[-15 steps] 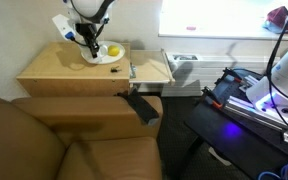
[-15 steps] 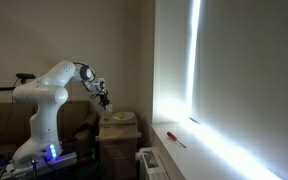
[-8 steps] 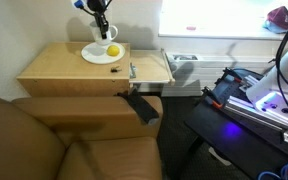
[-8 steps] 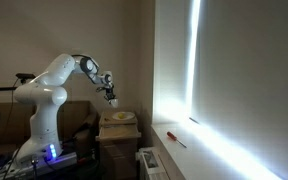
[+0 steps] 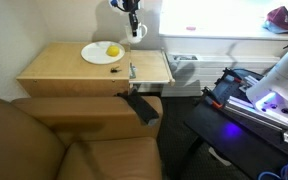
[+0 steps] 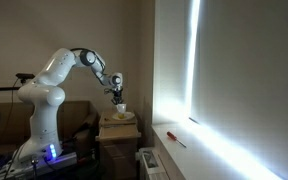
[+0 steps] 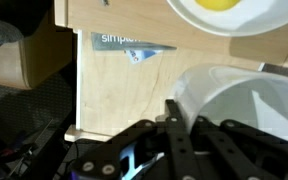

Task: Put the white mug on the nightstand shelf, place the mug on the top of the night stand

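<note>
I will next turn my gripper while lowering the mug [image 5: 139, 31] and release it on the open wood of the nightstand's pulled-out drawer [image 5: 152, 67]. That spot is below my gripper and clear of the plate.
The white mug [image 5: 139, 31] hangs in the air, gripped by its rim in my gripper [image 5: 133, 20], which is shut on it. It is above the pulled-out drawer of the night stand [image 5: 69, 66], near the seam where a printed packet lies in the drawer. In an exterior view the gripper [image 6: 118, 92] holds the mug [image 6: 122, 106] just above the furniture. In the wrist view the mug [image 7: 249, 105] fills the lower right, one finger [image 7: 176, 118] lies against its wall, and light wood [image 7: 124, 95] lies below.
A flat white plate [image 5: 100, 53] with a yellow fruit [image 5: 112, 50] sits on the night stand's top, and shows in the wrist view [image 7: 234, 12]. A brown leather armchair [image 5: 64, 135] stands in front. A dark table with cables [image 5: 244, 100] is beside the drawer. A bright window [image 6: 194, 60] is close by.
My gripper has carried the mug from beside the plate sideways over the plate toward the drawer side. The plate and fruit have not moved.
</note>
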You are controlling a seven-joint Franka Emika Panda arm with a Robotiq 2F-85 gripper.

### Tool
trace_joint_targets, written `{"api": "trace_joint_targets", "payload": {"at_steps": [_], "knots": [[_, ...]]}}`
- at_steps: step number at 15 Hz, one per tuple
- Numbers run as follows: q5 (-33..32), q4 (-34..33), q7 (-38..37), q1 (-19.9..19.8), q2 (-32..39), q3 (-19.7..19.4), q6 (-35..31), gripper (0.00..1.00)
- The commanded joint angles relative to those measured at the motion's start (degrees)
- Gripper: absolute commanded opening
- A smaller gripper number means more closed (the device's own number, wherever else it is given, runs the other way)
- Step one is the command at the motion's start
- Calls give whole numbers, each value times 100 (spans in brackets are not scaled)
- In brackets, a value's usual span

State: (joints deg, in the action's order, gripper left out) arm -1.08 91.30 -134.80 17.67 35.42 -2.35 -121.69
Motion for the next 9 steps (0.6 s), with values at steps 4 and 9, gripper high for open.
{"api": "trace_joint_targets", "payload": {"at_steps": [4, 9], "knots": [[511, 1099, -719, -568, -100, -31, -387, 1], [618, 1581, -1445, -710, 197, -245, -1834, 1]]}}
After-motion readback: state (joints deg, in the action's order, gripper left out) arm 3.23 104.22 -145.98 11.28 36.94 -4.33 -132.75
